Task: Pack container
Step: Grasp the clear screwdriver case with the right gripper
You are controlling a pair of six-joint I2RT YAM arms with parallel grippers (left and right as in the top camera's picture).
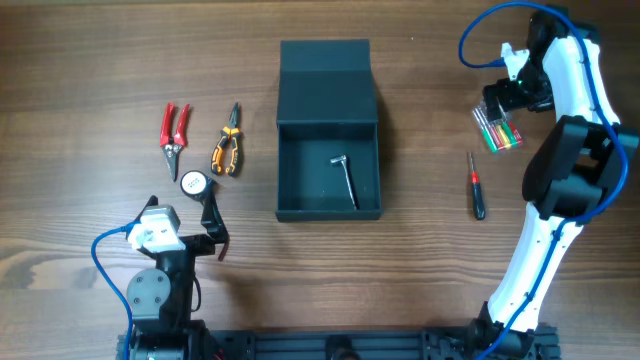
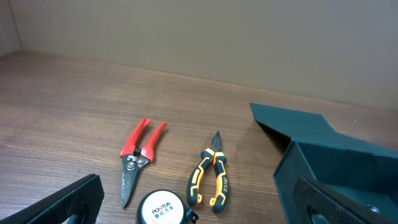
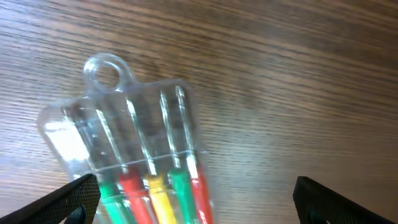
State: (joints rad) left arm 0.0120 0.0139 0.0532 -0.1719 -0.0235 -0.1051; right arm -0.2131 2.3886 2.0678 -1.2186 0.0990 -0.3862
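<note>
My right gripper needs to go down to the clear pack [image 1: 497, 128] [image 3: 147, 165] and shift toward the left in the right wrist view, because the pack is nearer one open finger.
The dark teal-black container [image 1: 329, 205] sits open at the table's middle, its flap lid [image 1: 326, 82] folded back; a metal wrench [image 1: 347, 178] lies inside. Its corner shows in the left wrist view [image 2: 311, 168]. My left gripper [image 1: 214, 222] is open near the front left, just in front of a round tape measure [image 1: 194, 183] [image 2: 161, 210]. My right gripper [image 1: 497, 118] is open at the far right, hovering over a clear pack of coloured screwdrivers [image 1: 498, 130] [image 3: 134, 158], with the fingers either side of it and apart from it.
Red-handled shears [image 1: 174, 135] [image 2: 138, 155] and orange-black pliers [image 1: 228, 143] [image 2: 210, 175] lie left of the container. A red-black screwdriver [image 1: 476, 186] lies right of it, near the right arm's elbow.
</note>
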